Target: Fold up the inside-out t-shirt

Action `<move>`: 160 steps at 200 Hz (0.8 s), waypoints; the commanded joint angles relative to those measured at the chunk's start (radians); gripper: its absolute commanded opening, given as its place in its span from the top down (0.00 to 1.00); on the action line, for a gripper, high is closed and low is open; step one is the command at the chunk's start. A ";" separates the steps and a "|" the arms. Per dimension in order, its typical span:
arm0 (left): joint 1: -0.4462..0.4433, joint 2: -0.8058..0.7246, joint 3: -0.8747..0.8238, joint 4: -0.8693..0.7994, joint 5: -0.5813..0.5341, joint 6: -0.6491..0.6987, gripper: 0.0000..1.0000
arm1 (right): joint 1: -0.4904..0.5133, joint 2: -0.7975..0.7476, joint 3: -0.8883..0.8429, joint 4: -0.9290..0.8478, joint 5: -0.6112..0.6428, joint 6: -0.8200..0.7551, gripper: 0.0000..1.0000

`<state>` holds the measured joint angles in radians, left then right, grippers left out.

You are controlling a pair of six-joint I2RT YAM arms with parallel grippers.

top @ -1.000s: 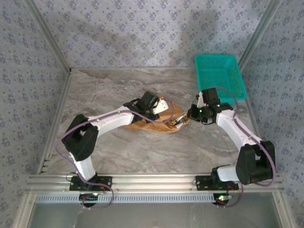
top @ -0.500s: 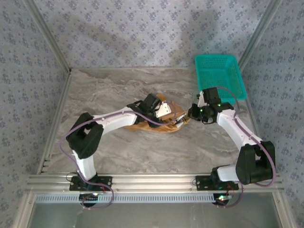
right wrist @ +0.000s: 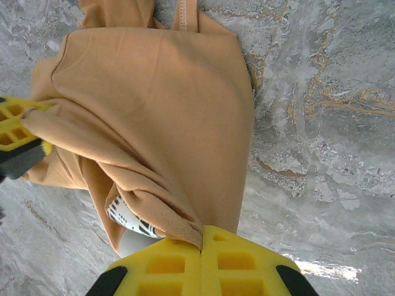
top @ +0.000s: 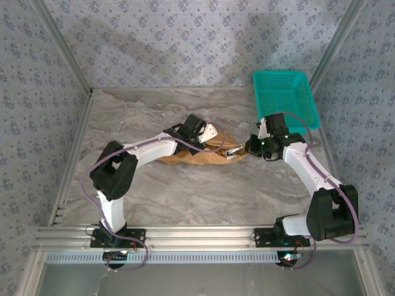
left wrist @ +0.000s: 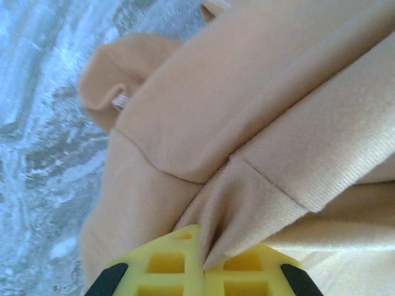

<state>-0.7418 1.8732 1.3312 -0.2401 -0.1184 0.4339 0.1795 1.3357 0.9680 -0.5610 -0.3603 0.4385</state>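
My right gripper should next carry the end of the shirt straight outward, to beside the basket, and let go of it there.
The caramel inside-out t-shirt (top: pixel 194 157) lies bunched on the marble table between the two arms. My left gripper (top: pixel 213 140) is shut on a fold of the t-shirt (left wrist: pixel 247 135) at its far side; in the left wrist view (left wrist: pixel 203 262) the yellow fingers pinch the cloth. My right gripper (top: pixel 247 150) is shut on the shirt's right end. Seen from the right wrist, its yellow fingers (right wrist: pixel 202 243) clamp the t-shirt (right wrist: pixel 166 111), and a white tag with dark print (right wrist: pixel 129 219) hangs under the fold. The left gripper's yellow finger (right wrist: pixel 12 126) shows at that view's left edge.
A teal plastic basket (top: pixel 287 98) stands at the back right, just behind the right arm. Patterned walls and metal rails enclose the table (top: pixel 185 197) on three sides.
My left gripper has moved back and slightly left with the cloth, and the shirt now lies flatter and stretched out to the left. The right gripper has held still.
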 commanded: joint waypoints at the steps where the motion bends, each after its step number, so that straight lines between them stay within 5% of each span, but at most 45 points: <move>1: -0.004 -0.107 0.056 -0.080 -0.014 0.009 1.00 | -0.007 0.003 0.036 -0.013 -0.014 -0.015 1.00; 25: -0.007 -0.135 0.054 -0.110 0.036 0.002 0.89 | -0.001 0.010 0.044 -0.007 -0.024 -0.002 1.00; 53: -0.007 -0.114 0.026 -0.088 0.056 -0.002 0.98 | 0.009 0.005 0.050 -0.007 -0.022 0.008 1.00; 86: -0.013 -0.063 0.017 -0.075 0.094 -0.007 0.82 | 0.015 -0.005 0.052 -0.019 -0.009 0.003 1.00; 114: -0.011 -0.035 0.016 -0.067 0.103 -0.007 1.00 | 0.015 -0.008 0.054 -0.025 -0.006 0.001 1.00; 160: 0.005 -0.067 0.115 -0.185 0.012 -0.165 1.00 | -0.015 -0.015 0.091 -0.081 -0.003 -0.025 1.00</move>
<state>-0.7467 1.8416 1.3598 -0.3256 -0.0433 0.3935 0.1871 1.3415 1.0004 -0.5789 -0.3664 0.4385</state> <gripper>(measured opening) 0.039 0.046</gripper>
